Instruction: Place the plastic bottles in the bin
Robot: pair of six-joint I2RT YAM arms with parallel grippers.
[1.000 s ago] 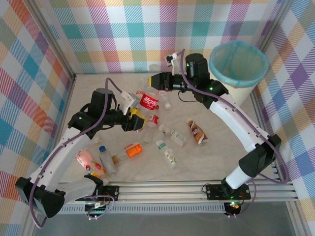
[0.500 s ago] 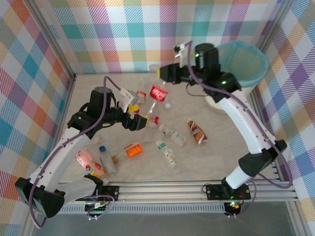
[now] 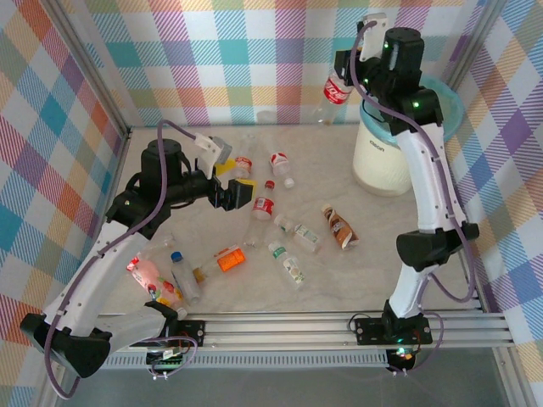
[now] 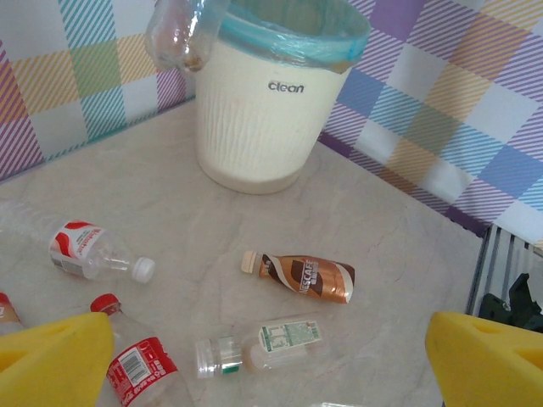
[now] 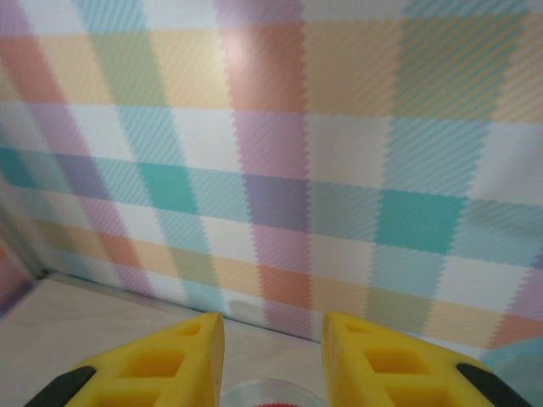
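I need to move my right gripper sideways over the bin's blue-lined opening [image 3: 443,103] [image 5: 522,373] beside the clear bottle next and release the bottle, since it hangs outside the bin's rim.
My right gripper [image 3: 348,78] is raised high beside the bin [image 3: 386,157] and is shut on a clear bottle with a red label [image 3: 334,88]. That bottle hangs left of the bin's blue-lined rim [image 4: 293,34], and its red cap [image 5: 271,397] shows between the yellow fingers [image 5: 165,365]. My left gripper [image 3: 239,193] hovers open above the table, nothing between its pads [image 4: 51,360]. Under it lie a red-capped bottle [image 4: 136,366], a green-label bottle [image 4: 263,343], a brown bottle [image 4: 307,277] and a white-capped red-label bottle [image 4: 83,249].
More bottles lie scattered near the front left: an orange-label one [image 3: 229,259], a blue-capped one [image 3: 183,276] and a pink one [image 3: 148,275]. Checked walls enclose the table on three sides. A metal rail [image 3: 339,326] runs along the near edge.
My right arm has swung up and to the right, carrying the red-label bottle from over the table to beside the bin's rim. The left gripper has shifted slightly up and back.
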